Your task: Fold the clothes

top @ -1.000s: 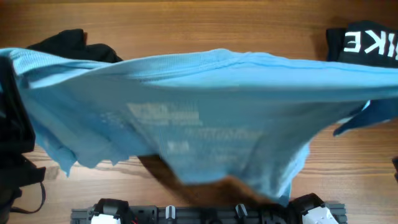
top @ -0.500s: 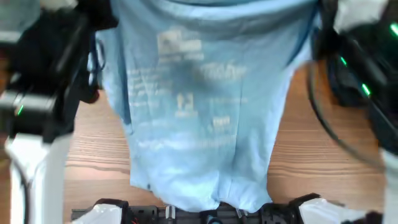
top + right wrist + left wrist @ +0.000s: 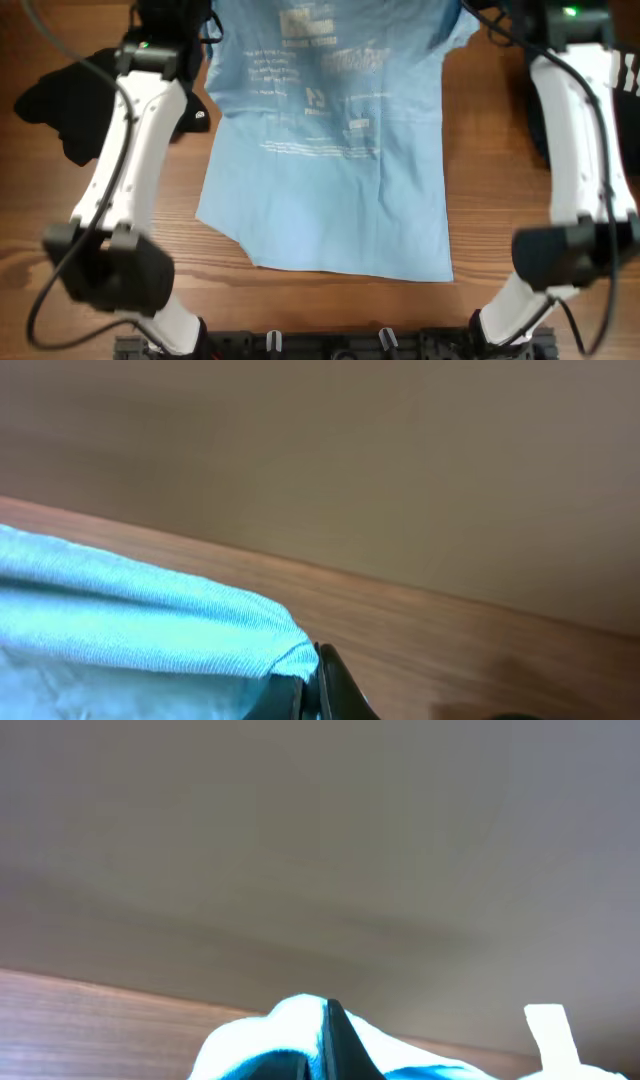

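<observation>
My left gripper moves down and toward the right in the overhead view next and releases at the shirt's top edge, as the cloth it holds is still up off the table.
The light blue shirt's lower part lies spread on the wooden table (image 3: 90, 290), white printed text up, its lower hem toward the front edge and its top held up at the far edge. My left gripper (image 3: 200, 12) is shut on the shirt's far left corner; the left wrist view shows blue cloth (image 3: 290, 1035) pinched by the dark jaws (image 3: 335, 1045). My right gripper (image 3: 490, 15) is shut on the far right corner; the right wrist view shows the folded blue edge (image 3: 180, 625) clamped in the jaws (image 3: 310, 685).
A black garment (image 3: 70, 105) lies at the left under my left arm (image 3: 135, 150). Another black garment with white lettering (image 3: 632, 75) lies at the right edge beside my right arm (image 3: 575, 130). The arm bases stand at the front edge.
Both grippers have carried the shirt's top edge away to the far side, pulling the shirt from hanging close under the camera to lying with its lower part on the table and its top edge still raised.
</observation>
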{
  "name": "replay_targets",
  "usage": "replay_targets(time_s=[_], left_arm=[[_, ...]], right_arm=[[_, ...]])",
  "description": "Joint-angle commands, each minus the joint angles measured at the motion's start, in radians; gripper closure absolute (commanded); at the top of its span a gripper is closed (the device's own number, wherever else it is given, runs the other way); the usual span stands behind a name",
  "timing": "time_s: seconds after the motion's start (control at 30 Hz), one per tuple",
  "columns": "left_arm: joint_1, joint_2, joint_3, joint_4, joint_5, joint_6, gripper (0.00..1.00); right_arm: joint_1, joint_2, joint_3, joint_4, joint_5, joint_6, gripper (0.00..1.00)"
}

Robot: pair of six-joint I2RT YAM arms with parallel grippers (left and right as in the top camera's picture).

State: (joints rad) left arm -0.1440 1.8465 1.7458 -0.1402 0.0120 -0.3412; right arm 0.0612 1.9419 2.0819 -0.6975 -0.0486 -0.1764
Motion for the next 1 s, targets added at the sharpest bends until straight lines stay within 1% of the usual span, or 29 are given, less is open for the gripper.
replay_targets(time_s=[0.0, 0.13, 0.17, 0.2, 0.23, 0.27, 0.3, 0.33, 0.37, 0.4, 0.47, 0.57, 0.67, 0.73, 0.77, 0.83, 0.87, 0.97], left_arm=[[-0.002, 0.123, 0.004, 0.068, -0.04, 0.024, 0.96], [-0.017, 0.257, 0.004, 0.179, -0.04, 0.023, 0.95], [-0.02, 0.281, 0.004, 0.206, -0.04, 0.023, 0.93], [-0.024, 0.305, 0.004, 0.234, -0.041, 0.024, 0.9], [-0.027, 0.324, 0.004, 0.257, -0.043, 0.024, 0.76], [-0.029, 0.337, 0.004, 0.27, -0.052, 0.024, 0.62], [-0.031, 0.348, 0.004, 0.281, -0.067, 0.024, 0.52], [-0.031, 0.353, 0.004, 0.279, -0.079, 0.024, 0.3], [-0.029, 0.354, 0.004, 0.27, -0.091, 0.024, 0.04], [-0.023, 0.354, 0.004, 0.258, -0.093, 0.028, 0.0], [-0.014, 0.349, 0.004, 0.238, -0.093, 0.047, 0.0], [0.003, 0.327, 0.004, 0.156, -0.091, 0.069, 0.0], [0.009, 0.265, 0.004, -0.008, -0.088, 0.1, 0.0], [0.006, 0.217, 0.004, -0.139, -0.084, 0.099, 0.0], [0.001, 0.177, 0.004, -0.258, -0.076, 0.099, 0.0], [-0.005, 0.126, 0.004, -0.423, -0.055, 0.099, 0.0], [-0.01, 0.097, 0.004, -0.529, -0.054, 0.098, 0.0], [-0.017, 0.058, 0.004, -0.769, -0.046, 0.071, 0.01]], right_arm=[[-0.01, 0.144, 0.004, 0.068, -0.021, 0.02, 0.96], [-0.01, 0.291, 0.004, 0.156, -0.024, 0.023, 0.96], [-0.01, 0.319, 0.004, 0.175, -0.024, 0.024, 0.96], [-0.01, 0.348, 0.004, 0.201, -0.023, 0.031, 0.96], [-0.011, 0.367, 0.004, 0.221, -0.021, 0.042, 0.9], [-0.011, 0.381, 0.004, 0.24, -0.014, 0.057, 0.73], [-0.015, 0.394, 0.004, 0.266, -0.003, 0.096, 0.25], [-0.02, 0.401, 0.004, 0.286, 0.0, 0.126, 0.0], [-0.03, 0.401, 0.004, 0.305, -0.004, 0.153, 0.0], [-0.037, 0.399, 0.006, 0.312, -0.007, 0.158, 0.0], [-0.054, 0.385, 0.011, 0.306, -0.022, 0.158, 0.0], [-0.081, 0.339, 0.018, 0.239, -0.058, 0.158, 0.0], [-0.094, 0.254, 0.018, 0.083, -0.153, 0.158, 0.0], [-0.093, 0.208, 0.018, -0.024, -0.223, 0.158, 0.0], [-0.093, 0.175, 0.018, -0.107, -0.288, 0.158, 0.0], [-0.093, 0.134, 0.018, -0.235, -0.371, 0.157, 0.0], [-0.093, 0.12, 0.018, -0.29, -0.39, 0.157, 0.0], [-0.093, 0.094, 0.018, -0.484, -0.395, 0.18, 0.0]])
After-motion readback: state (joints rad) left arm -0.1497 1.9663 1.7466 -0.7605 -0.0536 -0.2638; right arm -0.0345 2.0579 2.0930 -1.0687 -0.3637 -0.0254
